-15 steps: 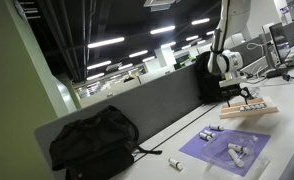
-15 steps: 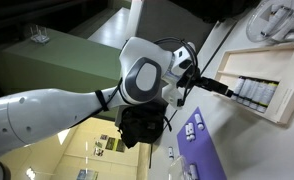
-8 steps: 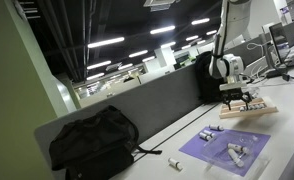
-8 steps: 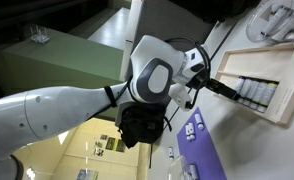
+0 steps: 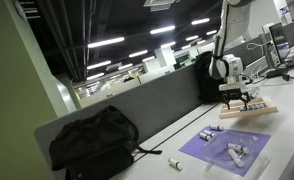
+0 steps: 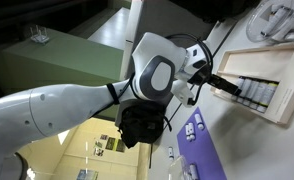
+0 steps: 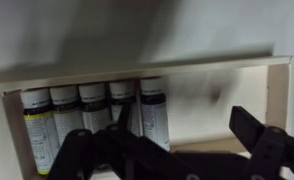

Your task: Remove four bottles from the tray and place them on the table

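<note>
Next, my gripper lowers onto the end bottle by the tray's bare half and closes, one finger beside its neighbour bottle, as open space admits the other finger.
The tan wooden tray fills the wrist view, with a row of several upright bottles with white caps in its left half. My gripper is open just above the tray. The rightmost bottle stands between the dark fingers, close to the left one. The right half of the tray is bare. In both exterior views the gripper hangs at the tray. The bottles show as a row inside it.
A purple mat lies on the white table with small vials on it. One more vial lies on the table. A black backpack leans on the grey partition.
The wrist turned and shifted slightly toward the tray between one second and half a second ago. Since then it has barely moved. The bottles have not moved.
</note>
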You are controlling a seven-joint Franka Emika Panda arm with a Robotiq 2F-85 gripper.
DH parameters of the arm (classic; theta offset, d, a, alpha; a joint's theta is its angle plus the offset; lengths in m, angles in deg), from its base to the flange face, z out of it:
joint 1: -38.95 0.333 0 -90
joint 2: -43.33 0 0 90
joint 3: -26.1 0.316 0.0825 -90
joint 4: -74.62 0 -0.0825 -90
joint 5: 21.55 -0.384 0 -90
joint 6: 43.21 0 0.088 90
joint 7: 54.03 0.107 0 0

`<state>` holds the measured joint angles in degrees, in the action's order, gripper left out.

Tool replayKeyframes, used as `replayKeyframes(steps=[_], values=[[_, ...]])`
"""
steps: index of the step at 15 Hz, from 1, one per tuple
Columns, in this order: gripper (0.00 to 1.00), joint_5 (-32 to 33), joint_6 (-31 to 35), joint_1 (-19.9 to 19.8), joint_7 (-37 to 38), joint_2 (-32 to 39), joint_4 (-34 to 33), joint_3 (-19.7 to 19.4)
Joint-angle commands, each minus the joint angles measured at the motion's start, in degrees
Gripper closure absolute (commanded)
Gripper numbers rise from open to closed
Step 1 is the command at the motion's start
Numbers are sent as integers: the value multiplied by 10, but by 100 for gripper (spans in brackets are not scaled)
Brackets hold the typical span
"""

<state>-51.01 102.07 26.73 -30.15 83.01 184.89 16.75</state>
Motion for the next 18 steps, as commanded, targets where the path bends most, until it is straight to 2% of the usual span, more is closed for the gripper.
replayKeyframes(steps=[1,10,18], values=[[0,-3,9,-8,18,19,-18,5],[0,7,24,-1,26,49,-25,-1],[0,6,43,-2,24,38,-39,2]])
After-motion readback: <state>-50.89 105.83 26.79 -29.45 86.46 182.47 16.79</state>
